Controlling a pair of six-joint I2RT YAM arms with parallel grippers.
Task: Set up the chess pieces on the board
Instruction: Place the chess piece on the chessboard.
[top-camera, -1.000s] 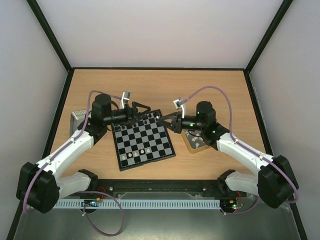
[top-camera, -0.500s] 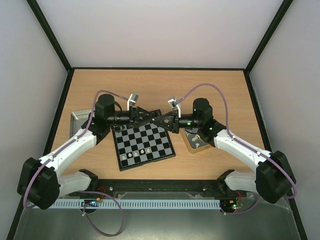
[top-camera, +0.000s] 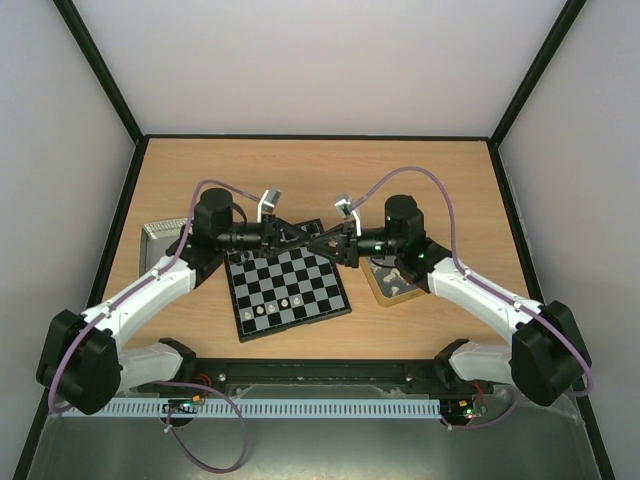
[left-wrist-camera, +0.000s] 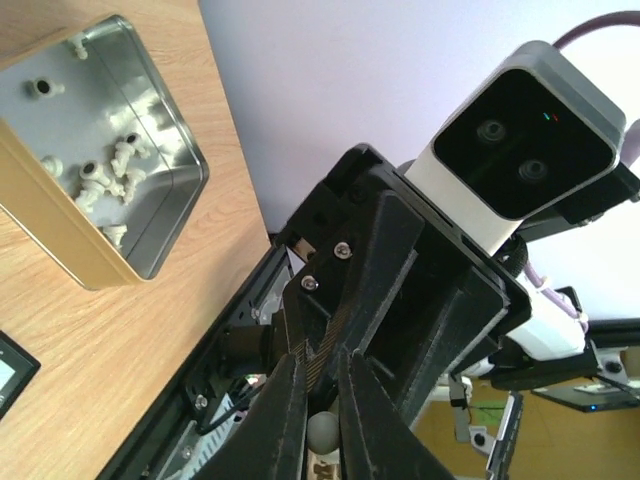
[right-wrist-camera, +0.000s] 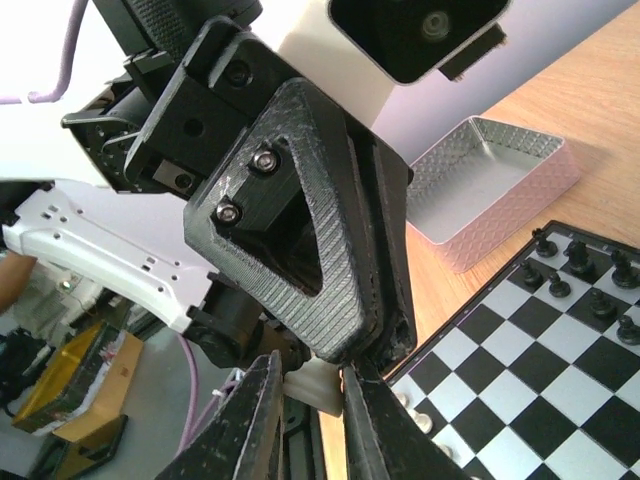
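Observation:
I need to move my left gripper back, turn it downward and lower the piece to release it on a bare dark square (top-camera: 309, 296), because the white pieces' row ends beside that square.
My left gripper (top-camera: 303, 236) and right gripper (top-camera: 320, 240) meet tip to tip in the air over the far edge of the board (top-camera: 288, 290). One white chess piece (right-wrist-camera: 318, 388) is pinched by both. In the left wrist view my left gripper (left-wrist-camera: 320, 380) is shut on its round head (left-wrist-camera: 322, 432). In the right wrist view my right gripper (right-wrist-camera: 306, 372) is shut on its base. Black pieces (right-wrist-camera: 580, 270) stand along the board's far row, and a few white pieces (top-camera: 275, 305) stand near the front row.
A gold-rimmed tray (top-camera: 392, 282) to the right of the board holds several loose white pieces (left-wrist-camera: 100, 180). A silver tray (top-camera: 160, 235) sits left of the board, with its inside (right-wrist-camera: 490, 190) bare where it shows. Black frame rails border the table.
My left gripper has moved right to meet the right gripper and has closed on the white piece that the right gripper holds. The right gripper edged left.

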